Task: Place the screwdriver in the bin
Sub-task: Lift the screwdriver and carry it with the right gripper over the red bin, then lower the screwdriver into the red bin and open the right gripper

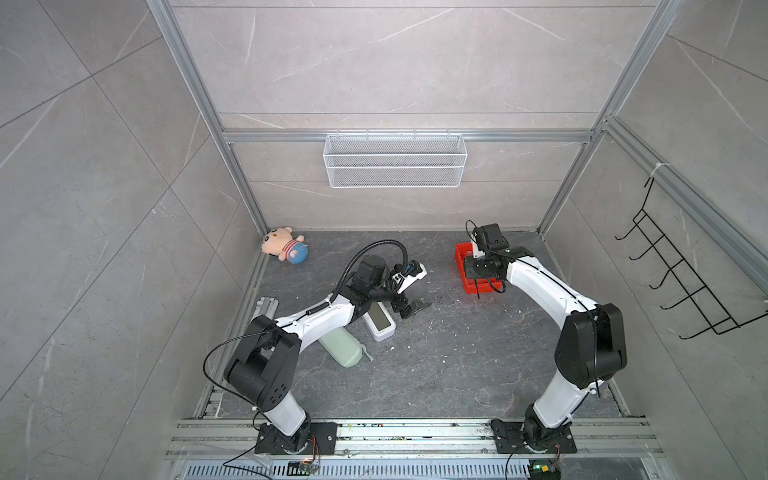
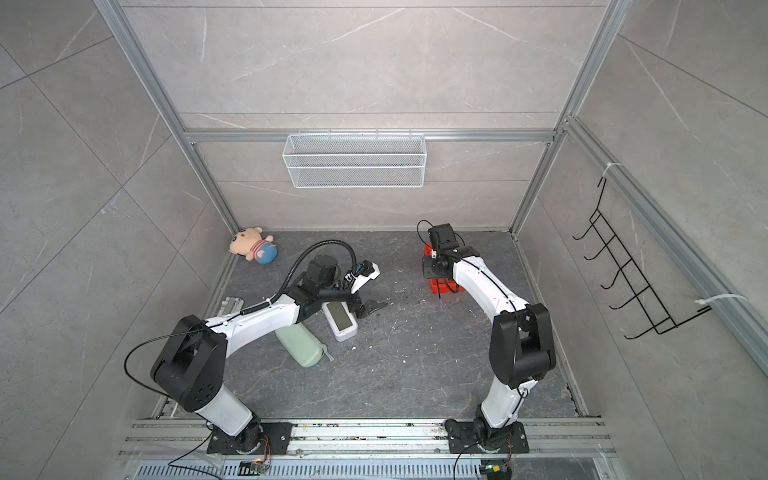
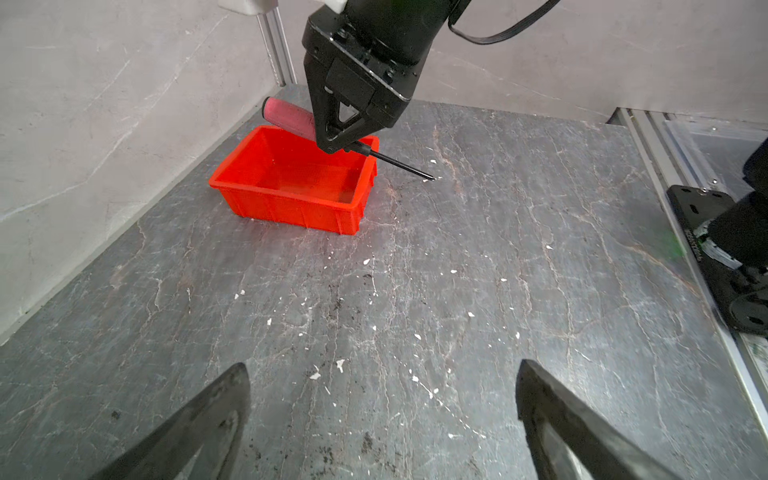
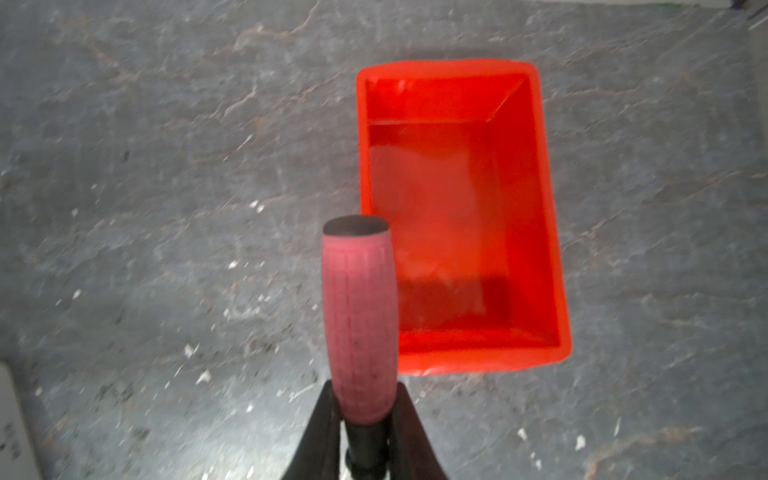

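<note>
My right gripper moves outward and down next, bringing the screwdriver's overhanging body within the bin's rim before releasing. The bin's bare bottom [image 4: 438, 220] lies below and outward.
The bright red bin [image 3: 291, 203] stands on the dark floor near the right back corner, its inside bare [image 4: 552, 249]. In both top views my right arm covers most of the bin [image 1: 460, 254] [image 2: 436, 287]. My right gripper [image 4: 365, 399] is shut on the screwdriver at its black collar. The pinkish-red handle [image 4: 359, 316] sticks out over the bin's long rim. In the left wrist view the screwdriver [image 3: 289, 118] hangs tilted above the bin's far rim, its thin shaft [image 3: 399, 164] pointing past the bin's end. My left gripper [image 3: 382, 370] [image 1: 415, 309] is open over bare floor, holding nothing.
A plush toy [image 1: 284, 249] lies in the back left corner. A white device [image 1: 380, 326] and a pale green case [image 1: 340, 347] lie under the left arm. A white mesh basket [image 1: 395, 160] hangs on the back wall, and a black wire rack [image 1: 681, 274] on the right wall.
</note>
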You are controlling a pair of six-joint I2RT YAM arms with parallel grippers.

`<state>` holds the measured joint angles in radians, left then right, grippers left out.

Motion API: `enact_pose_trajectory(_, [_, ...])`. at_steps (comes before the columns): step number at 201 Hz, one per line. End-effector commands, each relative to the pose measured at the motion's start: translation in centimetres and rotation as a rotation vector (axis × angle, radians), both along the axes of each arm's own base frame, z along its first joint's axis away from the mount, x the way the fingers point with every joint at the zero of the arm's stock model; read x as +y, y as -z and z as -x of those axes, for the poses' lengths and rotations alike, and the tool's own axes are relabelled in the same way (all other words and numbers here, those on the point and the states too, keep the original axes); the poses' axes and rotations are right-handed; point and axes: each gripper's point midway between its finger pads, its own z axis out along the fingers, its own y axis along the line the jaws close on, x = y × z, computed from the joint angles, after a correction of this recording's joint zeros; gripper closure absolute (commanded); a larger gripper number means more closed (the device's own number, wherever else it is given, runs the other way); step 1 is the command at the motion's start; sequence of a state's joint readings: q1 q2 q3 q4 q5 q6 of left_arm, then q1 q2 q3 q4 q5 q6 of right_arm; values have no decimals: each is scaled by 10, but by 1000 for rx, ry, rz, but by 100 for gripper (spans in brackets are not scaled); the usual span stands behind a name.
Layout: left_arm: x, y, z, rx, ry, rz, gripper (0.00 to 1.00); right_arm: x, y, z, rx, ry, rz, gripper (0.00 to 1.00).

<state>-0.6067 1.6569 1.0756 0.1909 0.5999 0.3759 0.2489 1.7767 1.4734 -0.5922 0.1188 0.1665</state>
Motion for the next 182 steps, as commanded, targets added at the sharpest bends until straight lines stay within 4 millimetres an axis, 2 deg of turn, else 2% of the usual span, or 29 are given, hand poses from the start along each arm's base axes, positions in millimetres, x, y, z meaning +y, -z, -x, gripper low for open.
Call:
enact_pose_trajectory(1, [-14,-21,-18,-53,-9,56,0,-11,-4,-24,-20,8,-9,100])
enact_pose_trajectory(47, [-28,-22,-35,-55,-9,68,0,-33,10,-64,-2,62,4,100])
enact_pose_trajectory(82, [-32,-21,-36,-47,-2,72,0,-35,24,-85,20,73,16,100])
enact_pose_trajectory(134, [-30,-18,-35,-29,-7,66,0,-36,57,-97,96,66,46,100])
enact_pose_trajectory(182, [-29,-19,-32,-27,-6,64,0,-33,77,-103,121,53,45,100])
